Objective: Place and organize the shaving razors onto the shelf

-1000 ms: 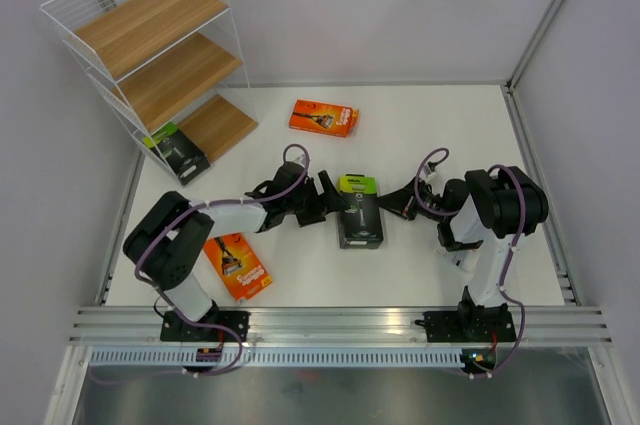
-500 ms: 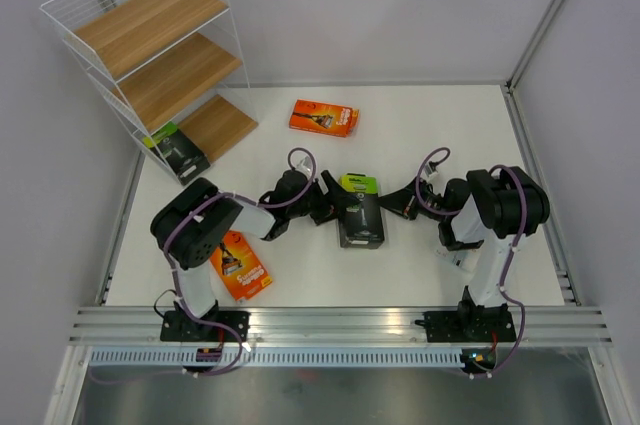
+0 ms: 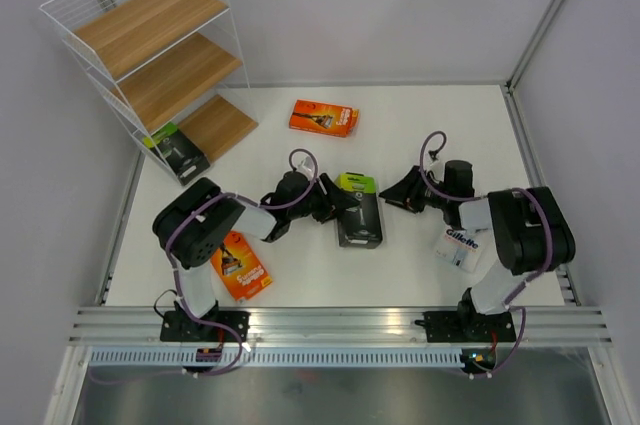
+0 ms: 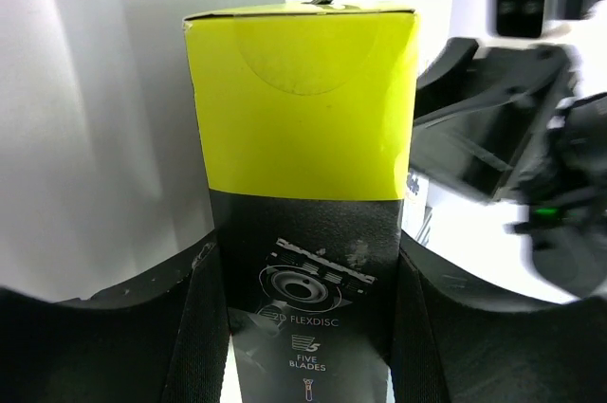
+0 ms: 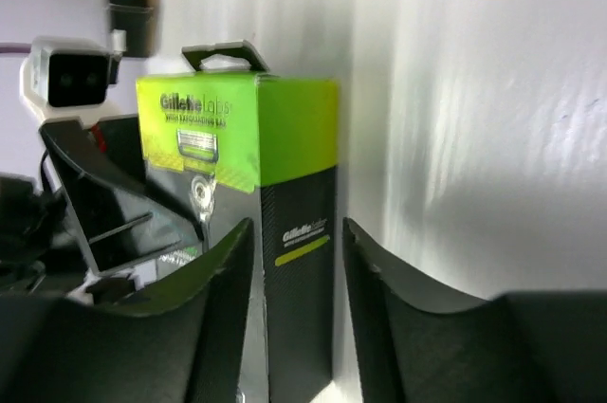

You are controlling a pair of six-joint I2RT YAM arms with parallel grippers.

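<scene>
The pack goes in my left gripper to the bottom board's bare part (image 3: 222,127) next, for release there. That part lies outward and to the gripper's left in the top view.
A black razor pack with a lime-green end (image 3: 362,217) lies mid-table. My left gripper (image 3: 337,207) comes at it from the left; in the left wrist view both pads press the sides of the pack (image 4: 303,109), so the gripper (image 4: 308,275) is shut on it. My right gripper (image 3: 393,195) sits at the pack's right side. In its wrist view the gripper (image 5: 296,232) is open, with gaps either side of the pack's edge (image 5: 299,147). The shelf (image 3: 160,50) stands far left, with another black-and-green pack (image 3: 176,152) at its foot.
An orange pack (image 3: 323,116) lies toward the back of the table and another orange pack (image 3: 238,265) near the left arm's base. A white-and-blue Gillette pack (image 3: 462,245) lies beside the right arm. A raised rail (image 3: 535,160) edges the table on the right.
My left gripper has moved right and its fingers have narrowed onto the black pack. The right arm has swung its elbow aside, uncovering the white Gillette pack, and its jaws have widened.
</scene>
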